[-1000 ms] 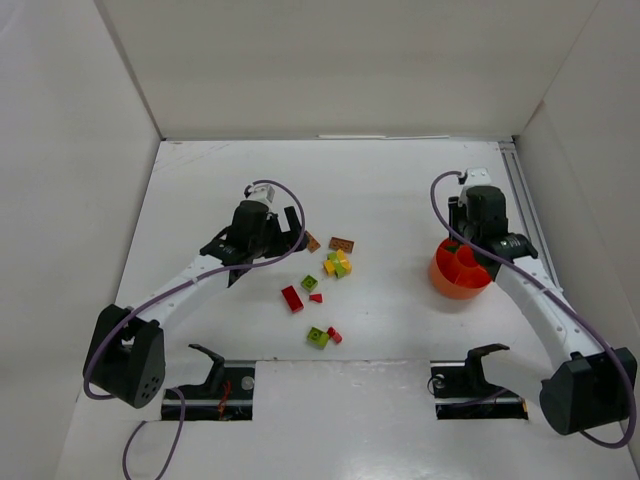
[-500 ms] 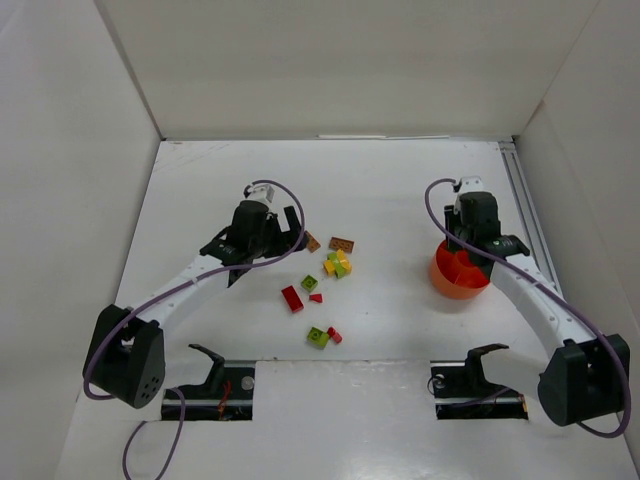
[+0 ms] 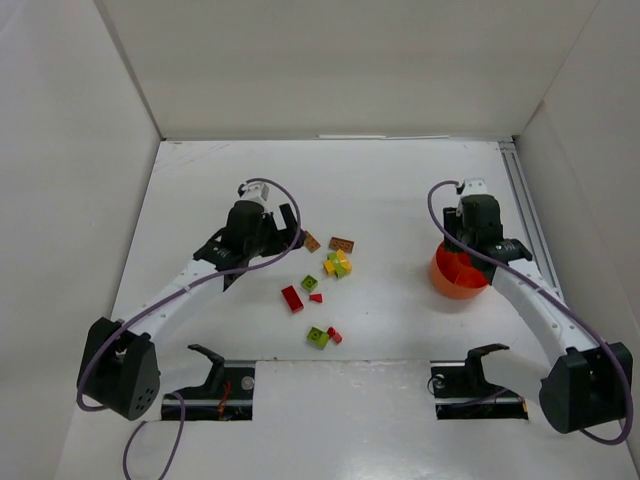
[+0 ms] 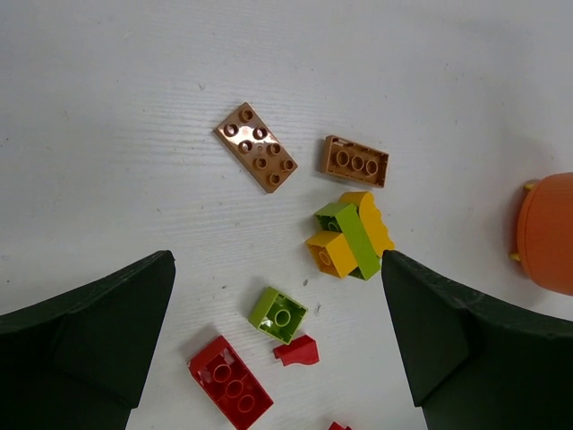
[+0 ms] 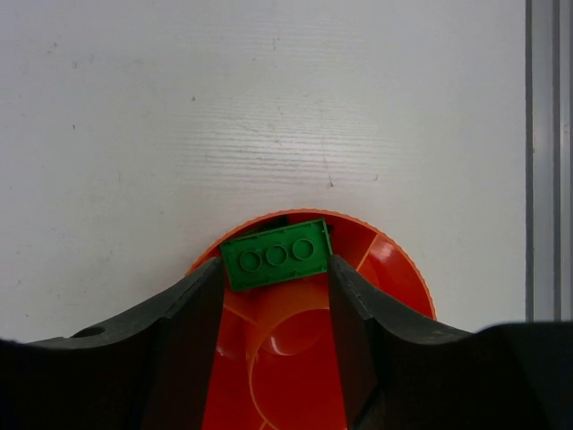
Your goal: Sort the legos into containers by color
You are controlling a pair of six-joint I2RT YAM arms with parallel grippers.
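Note:
Next I need to bring my open left gripper down and back to close across the red brick's long sides, since they stand free below and back.
My right gripper (image 5: 276, 267) is shut on a dark green brick (image 5: 276, 254), holding it by its two ends over the far rim of the orange divided bowl (image 5: 398, 273). In the top view the bowl (image 3: 447, 284) sits at the right under that gripper (image 3: 462, 254). My left gripper (image 4: 277, 336) is open and empty above the loose legos. Below it are a brown plate (image 4: 258, 159), a brown brick (image 4: 355, 161), a yellow and lime cluster (image 4: 352, 236), a lime brick (image 4: 278, 314), a small red piece (image 4: 297, 350) and a red brick (image 4: 230, 391).
A lime brick (image 3: 318, 337) and a red piece (image 3: 334, 335) lie nearer the arm bases. A metal rail (image 3: 522, 200) runs along the table's right edge. White walls enclose the table on three sides. The bowl's edge shows at the right of the left wrist view (image 4: 548, 233).
The right gripper has shifted slightly down and toward the front over the bowl with the green brick still in it. The left arm has edged a little toward the back; the loose legos lie as before.

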